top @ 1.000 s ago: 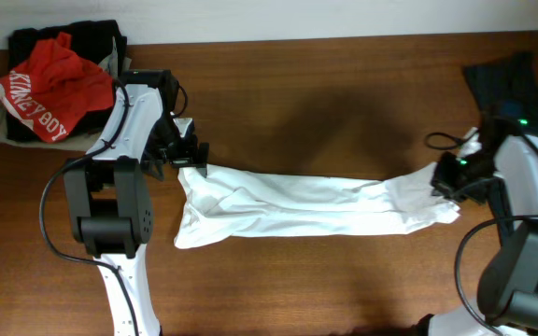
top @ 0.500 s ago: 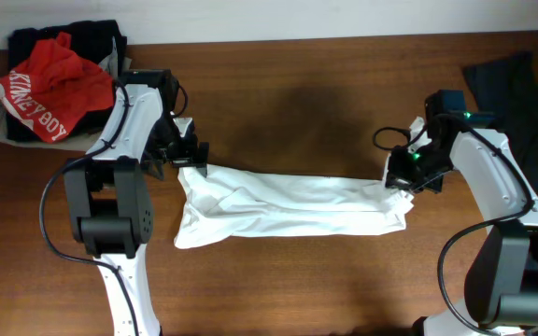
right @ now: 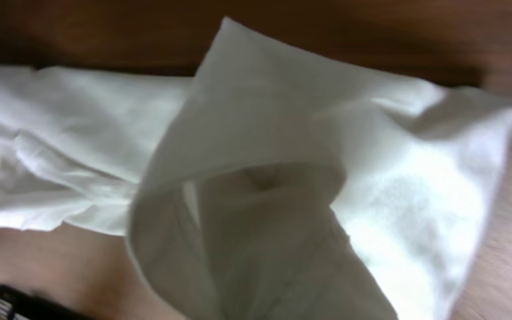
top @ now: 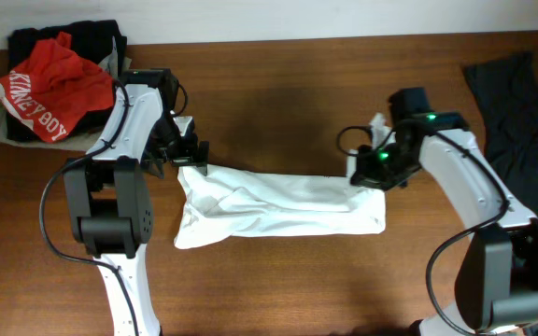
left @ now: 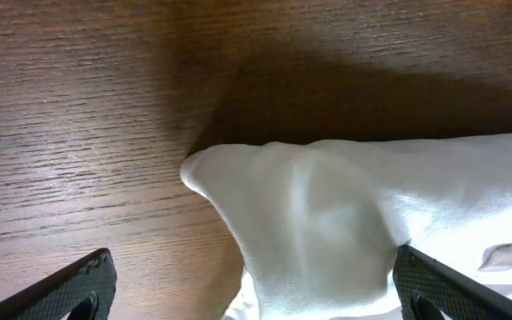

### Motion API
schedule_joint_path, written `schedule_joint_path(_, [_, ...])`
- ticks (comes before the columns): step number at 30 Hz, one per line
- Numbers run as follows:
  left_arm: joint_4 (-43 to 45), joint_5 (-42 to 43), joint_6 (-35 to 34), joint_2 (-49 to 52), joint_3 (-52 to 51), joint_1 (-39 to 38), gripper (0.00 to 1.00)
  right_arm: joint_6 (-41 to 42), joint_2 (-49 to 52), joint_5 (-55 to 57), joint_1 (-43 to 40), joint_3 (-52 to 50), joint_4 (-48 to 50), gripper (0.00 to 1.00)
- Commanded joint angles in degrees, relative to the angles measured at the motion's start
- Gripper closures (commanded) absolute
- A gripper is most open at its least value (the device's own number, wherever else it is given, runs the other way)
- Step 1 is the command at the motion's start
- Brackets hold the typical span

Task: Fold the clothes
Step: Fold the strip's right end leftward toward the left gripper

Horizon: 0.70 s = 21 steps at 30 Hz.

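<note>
I will move my right gripper down and to the left in the overhead view, over the garment's middle (top: 297, 198) (right: 83, 124), and release the garment's end, because it is already lifted.
The clothes (top: 278, 205), a plain white garment, lie as a long crumpled band across the middle of the table. My left gripper (top: 187, 154) stands open at the band's left end. In the left wrist view a rounded white corner (left: 309, 222) lies between the gripper's (left: 256, 293) wide-apart fingers. My right gripper (top: 367, 173) is shut on the garment's right end and holds it up over the band. In the right wrist view the hanging white fabric (right: 265, 178) hides the jaws.
A red shirt with white lettering (top: 49, 84) lies on a dark pile (top: 92, 37) at the back left corner. A dark garment (top: 512, 93) is spread at the back right. Bare brown wood (top: 278, 103) runs behind the white band.
My right gripper has carried the garment's right end to the left, so the white band is now shorter. The left arm has not moved.
</note>
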Motion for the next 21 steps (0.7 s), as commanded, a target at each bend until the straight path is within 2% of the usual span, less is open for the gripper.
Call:
schedule_joint_path(1, [0.1,1.0,0.0,-1.8,0.9,0.3,0.01,3.0,0.9,0.5,4.5,0.7,1.9,0.96])
schedule_joint_path(6, [0.0,1.0,0.0,-1.8,0.9,0.3,0.01,6.7,2.7,4.4,8.4,0.7,3.3,0.96])
schedule_joint_path(15, [0.1,1.0,0.0,-1.8,0.9,0.3,0.01,11.2,3.3,4.7,16.2,0.7,7.1,0.93])
schedule_joint_path(19, [-0.3,1.0,0.0,-1.8,0.9,0.3,0.01,14.3,3.3,8.7,18.7,0.7,7.9,0.83])
schedule_joint_path(20, [-0.3,1.0,0.0,-1.8,0.9,0.3,0.01,14.7,3.3,9.3,19.1,0.7,8.1,0.72])
schedule_joint_path(21, [-0.3,1.0,0.0,-1.8,0.9,0.3,0.01,14.6,3.3,9.3,19.3,0.7,8.5,0.53])
